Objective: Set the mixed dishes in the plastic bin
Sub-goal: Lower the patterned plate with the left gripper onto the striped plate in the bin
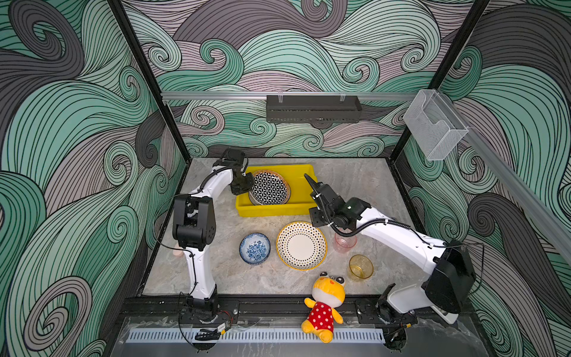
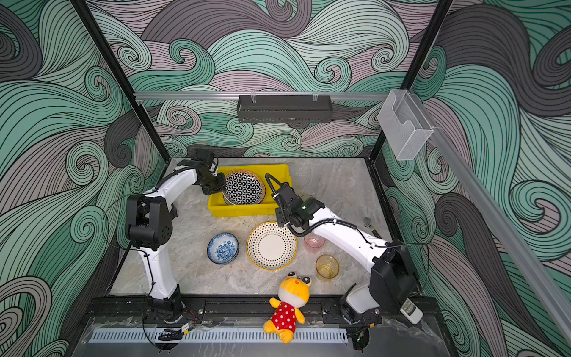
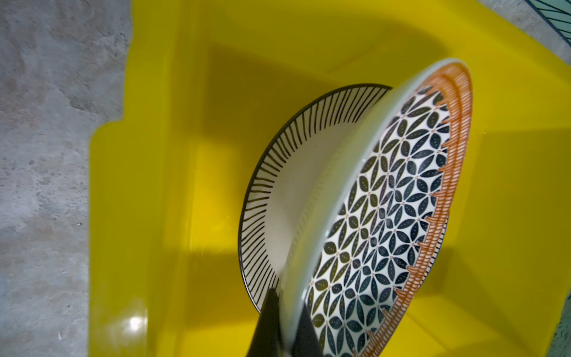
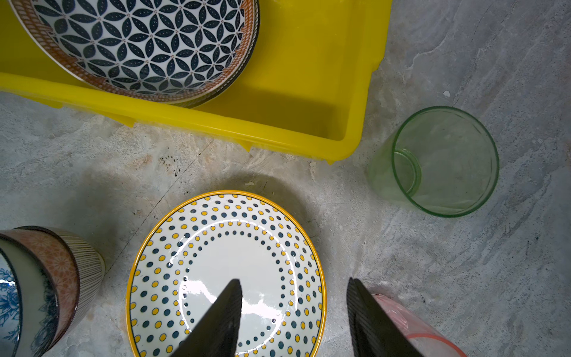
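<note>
My left gripper lowers onto the striped plate below it in the bin next and releases the geometric plate's rim, as the geometric plate still hangs tilted.
The yellow plastic bin stands at the back of the table. My left gripper is shut on the rim of a geometric plate, held tilted inside the bin over a striped plate. My right gripper hangs open above the right rim of a dotted plate, holding nothing. A blue floral bowl sits nested in other bowls. A pink cup, an amber cup and a green cup stand on the table.
A yellow plush toy lies at the front edge. On the walls hang a dark perforated tray and a white mesh box. A wrench lies by the right wall, behind the right arm.
</note>
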{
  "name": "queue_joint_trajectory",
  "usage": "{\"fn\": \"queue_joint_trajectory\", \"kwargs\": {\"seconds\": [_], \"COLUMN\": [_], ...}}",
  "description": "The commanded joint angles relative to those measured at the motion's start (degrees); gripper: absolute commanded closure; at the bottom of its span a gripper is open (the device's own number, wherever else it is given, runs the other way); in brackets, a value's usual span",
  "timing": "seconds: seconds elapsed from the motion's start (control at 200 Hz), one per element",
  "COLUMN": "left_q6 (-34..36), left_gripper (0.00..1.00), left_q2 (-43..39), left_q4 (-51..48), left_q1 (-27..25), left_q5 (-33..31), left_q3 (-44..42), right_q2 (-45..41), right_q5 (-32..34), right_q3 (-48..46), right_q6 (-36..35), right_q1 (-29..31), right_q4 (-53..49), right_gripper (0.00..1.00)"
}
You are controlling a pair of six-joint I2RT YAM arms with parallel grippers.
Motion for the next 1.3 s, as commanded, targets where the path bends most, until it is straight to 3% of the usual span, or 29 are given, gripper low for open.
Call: {"fn": "queue_joint_trajectory", "kwargs": {"seconds": [0.0, 0.591, 1.296], "left_q6": [-1.43, -2.06, -0.63], "left_gripper": [1.0, 1.0, 0.91], "left_q2": [-0.57, 1.6, 5.74], "left_q4": [1.53, -1.36, -8.54], "left_q1": [0.56, 0.65, 0.56], "left_q5": [2.64, 2.01, -0.73], "left_q3": [0.72, 0.63, 3.5], "right_q2": [0.42, 0.01, -0.05], "right_q5": [0.06, -0.19, -0.73], "right_q3": [0.53, 0.32, 0.46], "right_q6": [1.25, 1.87, 2.53], "right_q1": [0.54, 1.27, 2.26], "right_q4": [-1.36, -1.81, -1.61], "right_gripper": [0.44, 0.44, 0.43]}}
